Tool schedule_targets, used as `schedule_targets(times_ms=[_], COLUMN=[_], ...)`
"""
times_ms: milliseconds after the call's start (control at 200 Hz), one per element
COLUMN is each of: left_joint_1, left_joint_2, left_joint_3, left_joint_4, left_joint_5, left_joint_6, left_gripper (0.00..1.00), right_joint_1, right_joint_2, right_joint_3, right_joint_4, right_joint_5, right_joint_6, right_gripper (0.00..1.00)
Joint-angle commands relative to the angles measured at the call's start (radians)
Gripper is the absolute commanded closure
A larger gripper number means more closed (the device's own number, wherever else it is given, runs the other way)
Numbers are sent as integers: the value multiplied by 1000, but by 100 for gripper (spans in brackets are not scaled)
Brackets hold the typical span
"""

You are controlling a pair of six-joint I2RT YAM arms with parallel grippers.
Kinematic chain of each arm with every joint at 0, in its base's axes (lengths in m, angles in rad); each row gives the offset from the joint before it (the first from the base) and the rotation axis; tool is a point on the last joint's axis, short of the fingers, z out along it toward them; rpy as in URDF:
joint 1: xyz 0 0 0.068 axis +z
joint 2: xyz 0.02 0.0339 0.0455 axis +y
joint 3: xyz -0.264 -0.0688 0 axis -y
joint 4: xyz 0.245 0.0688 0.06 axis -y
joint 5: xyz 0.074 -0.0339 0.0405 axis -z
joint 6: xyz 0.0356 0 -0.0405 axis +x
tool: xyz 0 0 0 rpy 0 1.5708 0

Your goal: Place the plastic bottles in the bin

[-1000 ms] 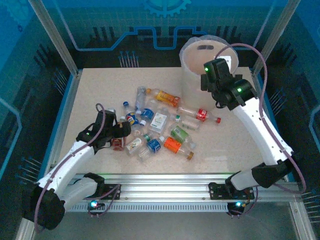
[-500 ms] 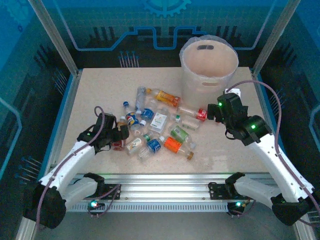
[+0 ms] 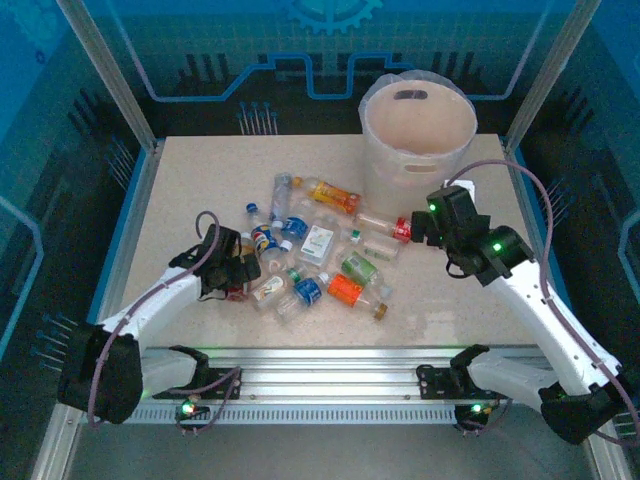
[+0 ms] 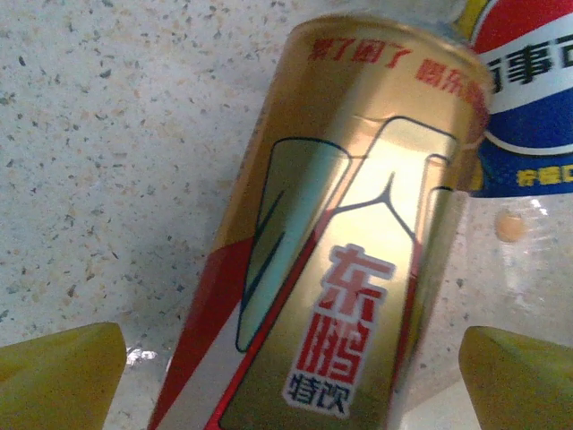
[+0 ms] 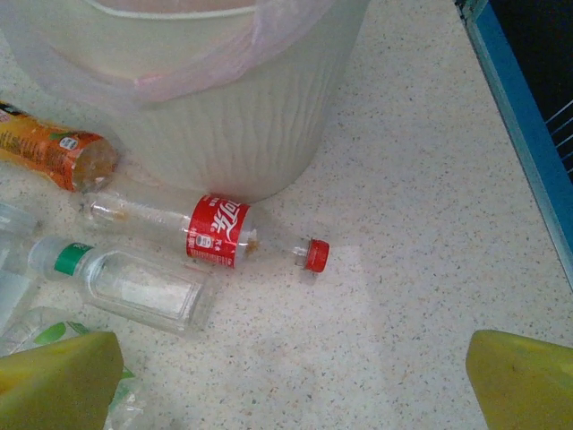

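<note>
The bottle with the gold-and-red label is between my open yellow fingers, and the table shows on each side. I will lower my left gripper around the bottle and close it.
Several plastic bottles (image 3: 320, 245) lie scattered mid-table. My left gripper (image 3: 236, 274) is open and low over a gold-and-red labelled bottle (image 4: 340, 251). That bottle lies between the yellow fingertips (image 4: 54, 376) with a gap on each side. A blue-and-red labelled bottle (image 4: 528, 98) touches its far end. My right gripper (image 3: 420, 228) hangs open above bare table, just short of a clear bottle with a red label and red cap (image 5: 215, 231). That bottle lies against the foot of the bin (image 3: 372, 150), a tall whitish bucket at the back right.
An orange-labelled bottle (image 5: 54, 152) and a clear bottle with a green band (image 5: 125, 282) lie left of the red-labelled one. The bin wall (image 5: 233, 116) rises right behind it. A blue raised edge (image 5: 519, 125) borders the table on the right.
My right arm swung from over the bin down to hang above the table by the red-labelled bottle. The left gripper settled lower around the gold bottle, jaws narrowing slightly.
</note>
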Motion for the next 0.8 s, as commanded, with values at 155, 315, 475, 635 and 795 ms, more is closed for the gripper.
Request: schedule_targets(times_ms=[155, 315, 475, 635, 795], left_joint_1=[30, 38, 39, 39, 38], left_joint_2=[35, 19, -30, -138, -296], left_joint_3=[-52, -78, -91, -106, -100], left_joint_4=[72, 101, 118, 128, 127], left_joint_5=[-7, -13, -38, -77, -63], left_joint_6=[-61, -76, -81, -82, -49], left_gripper=[14, 29, 42, 53, 58], right_joint_1=[-3, -3, 4, 21, 59], right_joint_2=[75, 108, 150, 169, 185], right_joint_3=[54, 56, 83, 96, 131], right_joint_4=[-40, -5, 6, 43, 95], right_joint_5=[-45, -120, -176, -256, -344], right_joint_6=[16, 6, 11, -1, -28], right_gripper=[0, 0, 0, 0, 0])
